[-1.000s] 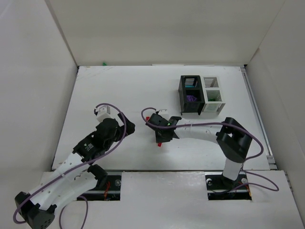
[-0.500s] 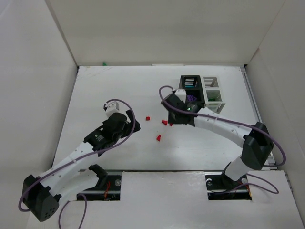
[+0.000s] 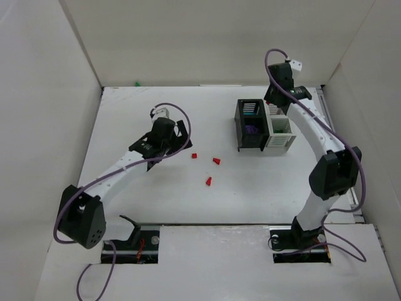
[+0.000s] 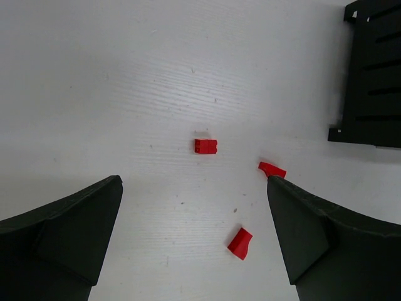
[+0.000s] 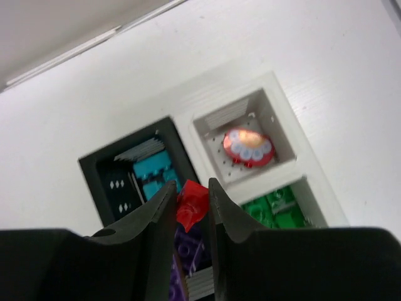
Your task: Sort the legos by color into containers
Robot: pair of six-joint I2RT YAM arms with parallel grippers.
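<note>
Next, my right gripper brings the red lego down, then shifts it over the white container's far section (image 3: 275, 110) (image 5: 245, 142), which holds a red round piece.
Three red legos (image 3: 194, 155) (image 3: 216, 161) (image 3: 208, 181) lie on the table left of the joined containers, one black (image 3: 241, 125) and one white (image 3: 289, 135). My left gripper (image 3: 178, 143) is open and empty just left of them. In its wrist view (image 4: 193, 183) the legos (image 4: 205, 146) (image 4: 272, 168) (image 4: 240, 243) lie between and ahead of its fingers. My right gripper (image 3: 276, 94) (image 5: 190, 195) is shut on a red lego (image 5: 192, 204), held above the containers. The black bin (image 5: 94, 172) holds teal (image 5: 153, 175) and purple legos. The white bin (image 5: 276, 100) holds a red round piece (image 5: 248, 147) and green legos (image 5: 279, 207).
White walls enclose the table on three sides. A small green lego (image 3: 136, 83) lies at the back edge by the far wall. The black container's side (image 4: 373, 75) shows at the top right of the left wrist view.
My right gripper has lifted a red lego from the table centre and carried it back and right to above the containers. My left arm has reached forward toward the remaining red legos.
</note>
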